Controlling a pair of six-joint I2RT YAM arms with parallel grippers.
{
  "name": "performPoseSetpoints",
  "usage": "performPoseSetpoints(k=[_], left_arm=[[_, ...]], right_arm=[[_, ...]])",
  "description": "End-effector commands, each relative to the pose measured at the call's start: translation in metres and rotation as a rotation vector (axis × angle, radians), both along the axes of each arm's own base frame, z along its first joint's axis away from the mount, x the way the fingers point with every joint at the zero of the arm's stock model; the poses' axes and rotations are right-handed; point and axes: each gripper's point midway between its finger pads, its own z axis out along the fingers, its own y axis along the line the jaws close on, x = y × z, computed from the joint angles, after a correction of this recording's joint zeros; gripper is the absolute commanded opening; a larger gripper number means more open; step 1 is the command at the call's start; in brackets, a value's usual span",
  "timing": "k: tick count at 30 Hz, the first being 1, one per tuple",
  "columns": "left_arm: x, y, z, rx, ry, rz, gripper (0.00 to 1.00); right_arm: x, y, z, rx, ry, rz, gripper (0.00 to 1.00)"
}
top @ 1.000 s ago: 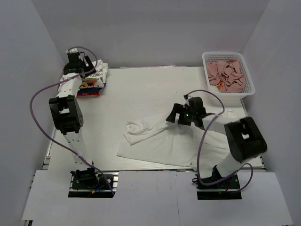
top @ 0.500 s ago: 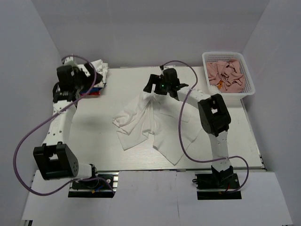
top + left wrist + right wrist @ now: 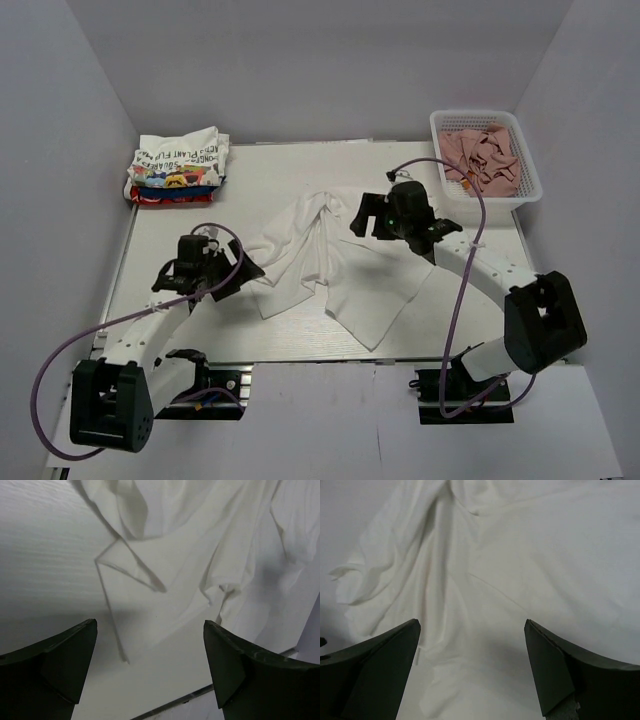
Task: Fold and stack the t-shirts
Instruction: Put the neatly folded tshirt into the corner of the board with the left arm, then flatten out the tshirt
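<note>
My left gripper is due to go down and back onto the white t-shirt's nearest pointed corner (image 3: 264,316) (image 3: 124,657) next. That corner lies flat, clear of the bunched folds.
A large plain white t-shirt (image 3: 330,265) lies crumpled and bunched in the middle of the table. It fills only part of the left wrist view (image 3: 200,555) and most of the right wrist view (image 3: 495,570). A stack of folded tees (image 3: 178,168), with a white lettered one on top and printed and red ones below, sits at the back left. My left gripper (image 3: 243,273) is open and empty just left of the shirt's left edge; its own view (image 3: 150,665) shows it low over the table. My right gripper (image 3: 362,220) is open and empty above the shirt's right part, as its own view (image 3: 472,665) shows.
A white mesh basket (image 3: 528,170) holding pinkish-brown cloths (image 3: 480,158) stands at the back right corner. White walls enclose the table on three sides. The table's metal front edge shows in the left wrist view (image 3: 200,692).
The right gripper let go of the white shirt and moved right and nearer. The shirt shifted into a bunched heap. The left arm swung from the back-left stack to the shirt's left edge.
</note>
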Motion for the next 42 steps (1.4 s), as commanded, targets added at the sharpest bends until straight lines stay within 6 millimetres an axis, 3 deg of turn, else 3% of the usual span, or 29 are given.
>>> performPoseSetpoints(k=[1,3,5,7,9,15,18,19,21,22,24,26,27,32,33,34,35,37,38,39,42], left_arm=[[-0.024,-0.014,-0.017,0.015,0.064,-0.027,0.96],[-0.036,-0.029,-0.029,0.024,0.120,-0.090,0.92],[-0.047,-0.034,-0.036,0.065,0.165,-0.126,0.91],[-0.050,-0.035,-0.038,0.127,0.192,-0.124,0.89],[-0.063,-0.028,-0.052,0.244,0.263,-0.124,0.86],[-0.069,-0.023,-0.069,0.446,0.352,-0.115,0.74],[-0.062,-0.021,-0.077,0.524,0.376,-0.103,0.52],[-0.056,-0.023,-0.075,0.529,0.375,-0.088,0.30],[-0.055,-0.032,-0.078,0.513,0.379,-0.118,0.05],[-0.054,-0.040,-0.077,0.484,0.364,-0.165,0.00],[-0.052,-0.048,-0.071,0.443,0.340,-0.196,0.00],[-0.049,-0.044,-0.065,0.464,0.317,-0.190,0.00],[-0.048,-0.035,-0.057,0.501,0.303,-0.167,0.00],[-0.044,0.005,-0.023,0.596,0.258,0.053,0.00],[-0.044,0.016,-0.018,0.620,0.250,0.117,0.00],[-0.054,0.033,-0.015,0.673,0.279,0.176,0.00],[-0.051,0.045,-0.006,0.678,0.243,0.292,0.00],[-0.051,0.050,0.001,0.668,0.213,0.336,0.00],[-0.050,0.049,0.004,0.656,0.201,0.339,0.00],[-0.046,0.049,0.010,0.637,0.166,0.353,0.00],[-0.040,0.048,0.018,0.616,0.130,0.368,0.00]], right_arm=[[-0.004,-0.032,0.000,-0.076,0.016,-0.143,0.90],[-0.003,-0.037,0.012,-0.066,-0.031,-0.162,0.90],[-0.004,-0.040,0.011,-0.063,-0.054,-0.162,0.90],[-0.008,-0.044,0.002,-0.082,-0.042,-0.169,0.90],[-0.010,-0.050,-0.005,-0.103,-0.028,-0.186,0.90],[-0.013,-0.054,-0.005,-0.113,-0.030,-0.195,0.90],[-0.019,-0.060,-0.011,-0.131,-0.018,-0.209,0.90],[-0.019,-0.065,-0.013,-0.151,-0.023,-0.229,0.90],[-0.026,-0.069,-0.012,-0.166,-0.026,-0.226,0.90],[-0.031,-0.070,-0.013,-0.171,-0.027,-0.215,0.90],[-0.041,-0.073,-0.018,-0.200,-0.027,-0.202,0.90],[-0.050,-0.079,-0.024,-0.239,-0.024,-0.203,0.90],[-0.058,-0.071,-0.017,-0.259,-0.071,-0.134,0.90],[-0.102,-0.042,-0.029,-0.289,-0.049,0.086,0.90],[-0.114,-0.043,-0.040,-0.316,0.003,0.109,0.90],[-0.130,-0.025,-0.046,-0.306,0.037,0.187,0.90],[-0.138,-0.019,-0.054,-0.322,0.068,0.217,0.90],[-0.171,-0.007,-0.071,-0.391,0.130,0.327,0.90],[-0.172,-0.006,-0.073,-0.429,0.130,0.331,0.90],[-0.184,-0.017,-0.081,-0.502,0.171,0.349,0.90],[-0.211,-0.020,-0.090,-0.602,0.204,0.420,0.90]])
